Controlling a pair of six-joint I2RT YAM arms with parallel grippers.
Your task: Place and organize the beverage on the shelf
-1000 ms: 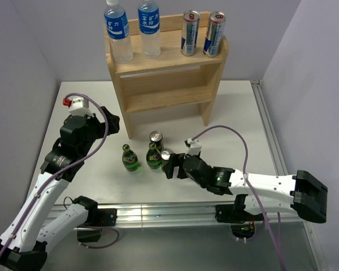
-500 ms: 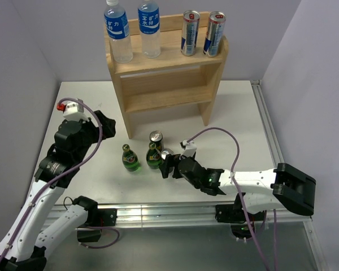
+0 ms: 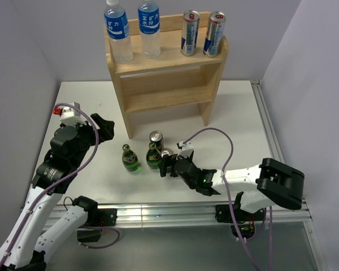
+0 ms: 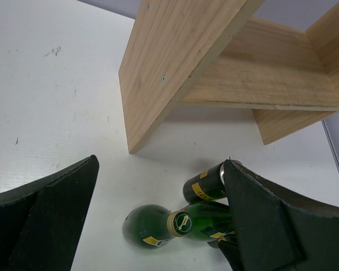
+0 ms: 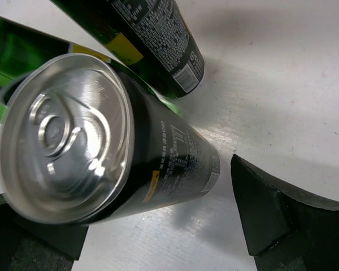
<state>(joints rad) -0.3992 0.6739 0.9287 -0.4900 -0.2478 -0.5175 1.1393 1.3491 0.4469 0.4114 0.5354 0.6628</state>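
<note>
The can's lid sits toward one finger, so the right gripper will next lower and shift toward the silver-topped can to bring both fingers around the can's body.
The light-wood shelf point(image 3: 166, 73) stands at the back with two water bottles point(image 3: 118, 34) and two cans point(image 3: 190, 33) on its top board. On the table in front stand two green bottles point(image 3: 130, 160), point(image 3: 153, 156) and two black cans point(image 3: 156, 137), point(image 3: 166, 153). My right gripper point(image 3: 165, 164) is open with the nearer black can point(image 5: 101, 147) between its fingers point(image 5: 282, 220). My left gripper point(image 3: 104, 125) is open and empty, left of the bottles. In the left wrist view it point(image 4: 161, 164) looks down on a green bottle point(image 4: 150, 226), a black can point(image 4: 206, 183) and the shelf's side panel point(image 4: 169, 73).
The shelf's lower board point(image 3: 166, 97) is bare. White walls close in on the left and right. An aluminium rail point(image 3: 158, 212) runs along the near table edge. Purple cables loop over both arms.
My right gripper has slid left so that its fingers stand around the nearer black can. My left arm has drawn back to the left, away from the bottles.
</note>
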